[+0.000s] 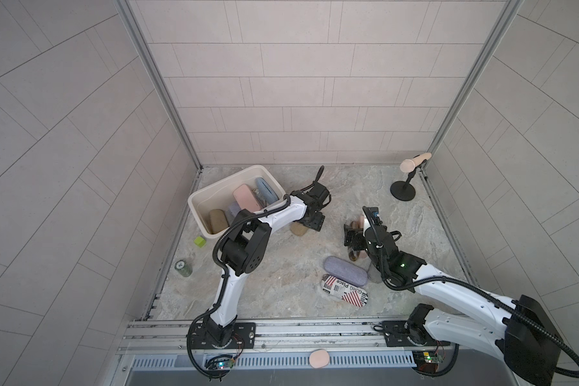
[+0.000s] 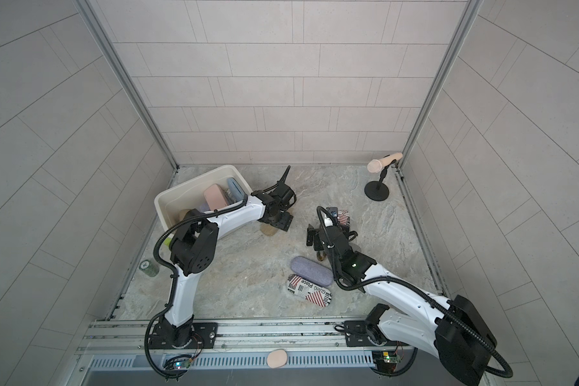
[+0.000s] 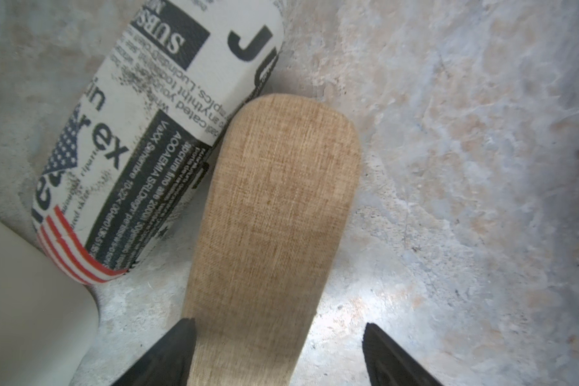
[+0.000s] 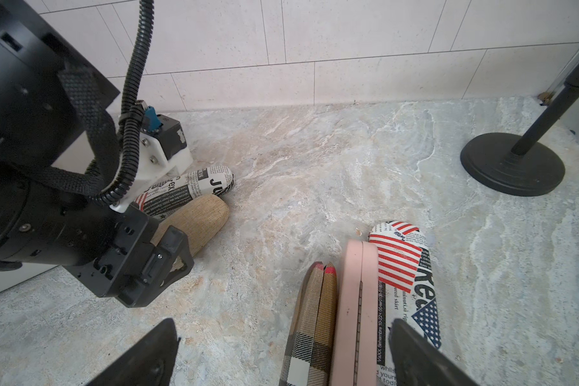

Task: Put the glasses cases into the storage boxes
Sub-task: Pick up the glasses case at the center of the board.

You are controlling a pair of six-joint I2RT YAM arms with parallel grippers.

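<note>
The near half of the tan case (image 1: pixel 299 229) lies between my open fingers, so my left gripper should lower a little further around it and close across its width.
The cream storage box (image 1: pixel 194 200) stands at the back left and holds pink (image 1: pixel 246 197), blue (image 1: pixel 266 190) and tan (image 1: pixel 218 220) glasses cases. My left gripper (image 3: pixel 278 337) is open astride a tan case (image 3: pixel 274 217) on the floor beside the box; one finger touches its side and the other stands apart. A newspaper-print case (image 3: pixel 154 133) lies against it. My right gripper (image 4: pixel 283 337) hangs open over plaid (image 4: pixel 315 317), pink (image 4: pixel 351 300) and flag-print (image 4: pixel 401 267) cases lying side by side. A lilac case (image 1: pixel 345 270) and another flag-print case (image 1: pixel 345 290) lie nearer the front.
A green cube (image 1: pixel 200 241) and a dark can (image 1: pixel 183 268) sit at the left edge. The black-based microphone stand (image 1: pixel 403 192) is in the back right corner. A pink oval object (image 1: pixel 319 358) rests on the front rail. My two grippers are close together mid-floor.
</note>
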